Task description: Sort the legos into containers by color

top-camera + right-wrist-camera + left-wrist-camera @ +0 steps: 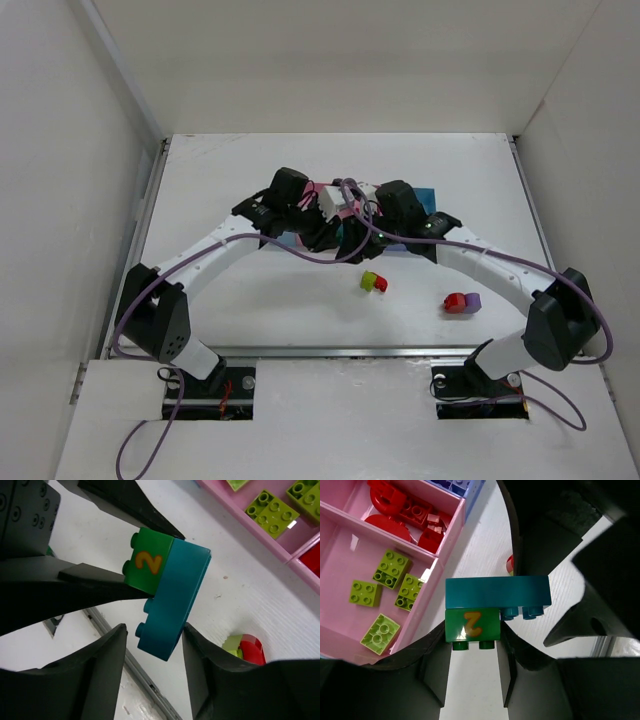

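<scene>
Next, my left gripper carries the green lego to the left in the top view and frees it over the light-blue container (289, 240). The light-blue container lies that way.
A green lego marked with a yellow 2 (472, 625) is stuck to a longer teal lego (497, 591). My left gripper (472, 636) is shut on the green one, above the table beside the containers (451, 540). My right gripper (154, 627) straddles the teal lego (172, 597), jaws apart, with a gap on the studded side. The green lego (147, 562) sits between the left gripper's fingers (100, 582). Both grippers meet mid-table, left (318, 222) and right (352, 236). The wide pink tray holds yellow-green legos (385, 580), the narrow pink one red legos (412, 512).
A yellow-green and red pair (374, 283) and a red and purple pair (462, 302) lie loose on the table in front of the arms. The trays (425, 196) are mostly hidden under the grippers. White walls enclose the table on three sides.
</scene>
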You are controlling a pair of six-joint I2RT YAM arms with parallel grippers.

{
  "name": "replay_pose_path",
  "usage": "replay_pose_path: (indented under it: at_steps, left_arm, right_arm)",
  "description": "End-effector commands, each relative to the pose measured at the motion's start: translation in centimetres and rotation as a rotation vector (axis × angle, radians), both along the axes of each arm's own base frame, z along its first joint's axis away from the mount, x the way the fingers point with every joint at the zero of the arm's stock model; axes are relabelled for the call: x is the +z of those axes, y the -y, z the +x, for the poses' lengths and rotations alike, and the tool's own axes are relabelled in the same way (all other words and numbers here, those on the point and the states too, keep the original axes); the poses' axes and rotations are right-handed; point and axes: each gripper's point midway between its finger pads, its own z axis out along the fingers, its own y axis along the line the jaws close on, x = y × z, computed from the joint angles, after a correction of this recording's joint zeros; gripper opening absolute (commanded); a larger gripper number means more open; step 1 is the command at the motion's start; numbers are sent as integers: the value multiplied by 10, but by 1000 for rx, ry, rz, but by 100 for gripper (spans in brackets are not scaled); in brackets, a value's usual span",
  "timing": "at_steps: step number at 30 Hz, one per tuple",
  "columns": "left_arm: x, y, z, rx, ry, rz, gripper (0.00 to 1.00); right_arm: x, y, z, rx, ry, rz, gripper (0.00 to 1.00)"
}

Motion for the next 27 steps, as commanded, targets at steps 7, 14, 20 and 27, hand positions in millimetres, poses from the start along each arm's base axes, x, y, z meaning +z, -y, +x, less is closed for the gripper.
replay_pose_path:
  at_steps: [7, 14, 20, 27]
  left_arm:
    - [16, 4, -10, -97, 59, -19, 0]
    - [11, 2, -15, -132, 71, 8, 0]
    - [-5, -30, -1, -36, 58, 71, 0]
    - [-3, -68, 69, 432, 52, 44, 0]
  right_arm:
    - [28, -13, 22, -32, 131, 33, 42]
    - [23, 1, 34, -150, 142, -16, 0]
    - [10, 99, 68, -514, 72, -44, 0]
    - [28, 164, 93, -733, 162, -191, 0]
